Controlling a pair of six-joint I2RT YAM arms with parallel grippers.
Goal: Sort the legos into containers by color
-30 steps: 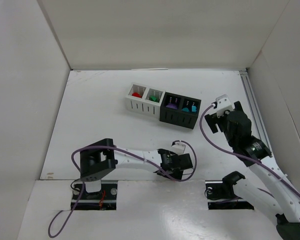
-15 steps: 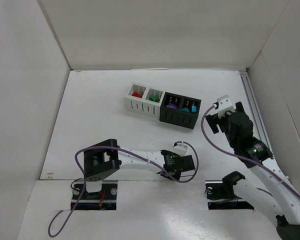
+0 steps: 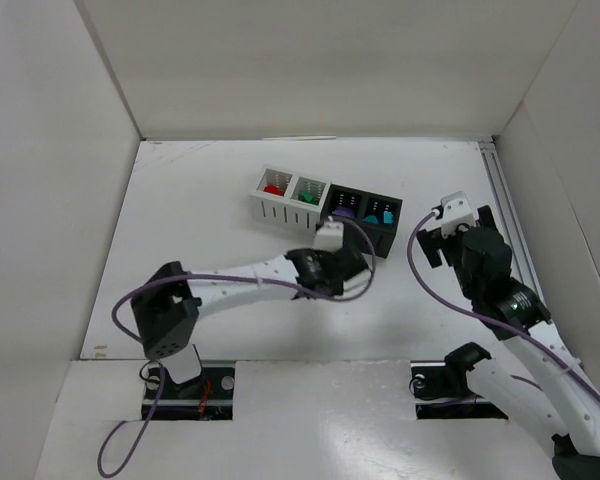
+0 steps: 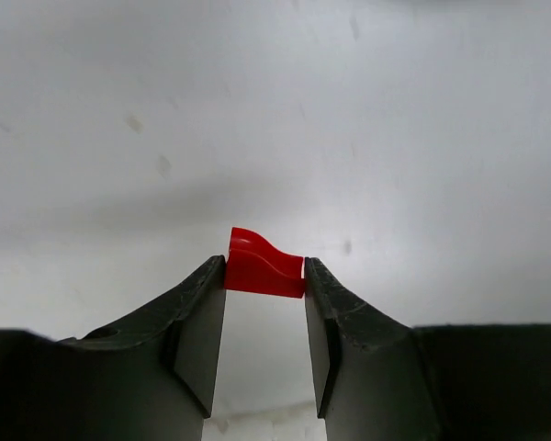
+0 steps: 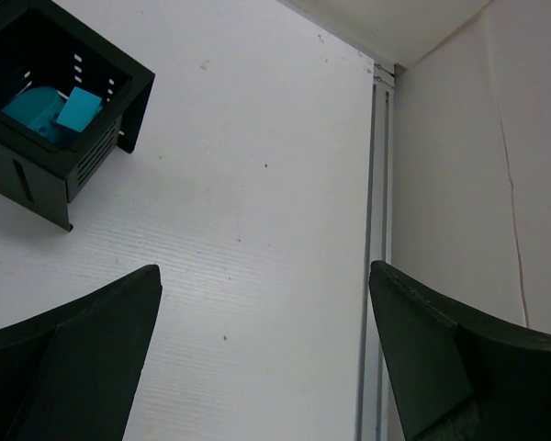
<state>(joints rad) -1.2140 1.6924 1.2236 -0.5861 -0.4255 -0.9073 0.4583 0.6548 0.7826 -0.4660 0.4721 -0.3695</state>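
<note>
My left gripper rises outward, to its left in the top view, over the cup holding red legos next, and releases the matching lego there.
My left gripper (image 4: 264,280) is shut on a small red lego (image 4: 262,266), pinched between the fingertips above bare white table. In the top view the left gripper (image 3: 338,268) sits just in front of the black cups. The row of four joined containers (image 3: 325,210) holds red (image 3: 273,189), green (image 3: 307,197), purple (image 3: 344,213) and teal (image 3: 376,216) legos, one colour per cup. My right gripper (image 5: 266,285) is open and empty, over the table to the right of the teal cup (image 5: 50,138), whose teal pieces (image 5: 60,108) show inside.
White walls enclose the table on three sides. A metal rail (image 5: 375,248) runs along the right wall. A purple cable (image 3: 360,280) loops beside the left wrist.
My left arm has swung from the table's near edge up toward the containers, carrying the red lego. The right arm has shifted slightly.
</note>
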